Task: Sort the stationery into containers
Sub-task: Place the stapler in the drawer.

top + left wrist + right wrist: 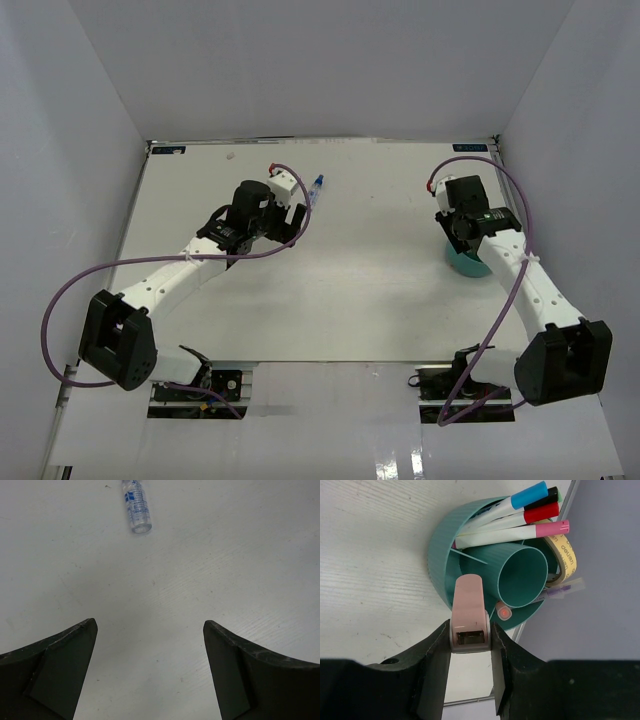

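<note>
I need to lower my right gripper next and release the stapler [468, 610] into the free gap [454, 574] beside the inner teal tube, just below my gripper.
My right gripper [470, 636] is shut on a pinkish stapler and holds it over the rim of the round teal organiser bowl [438, 555]. The bowl holds pens with blue, red and pink caps [520, 517] and a yellowish tape ring [564, 557]. In the top view the bowl [466, 264] shows under the right gripper [458, 222] at the table's right. My left gripper [150, 630] is open and empty above the table. A small clear bottle [136, 507] lies ahead of it; it also shows in the top view [316, 188].
The table's right edge and the grey side wall [600, 605] run right beside the bowl. An inner teal tube [520, 575] stands in the bowl. A small orange-tipped pen end [504, 613] sticks out by the stapler.
</note>
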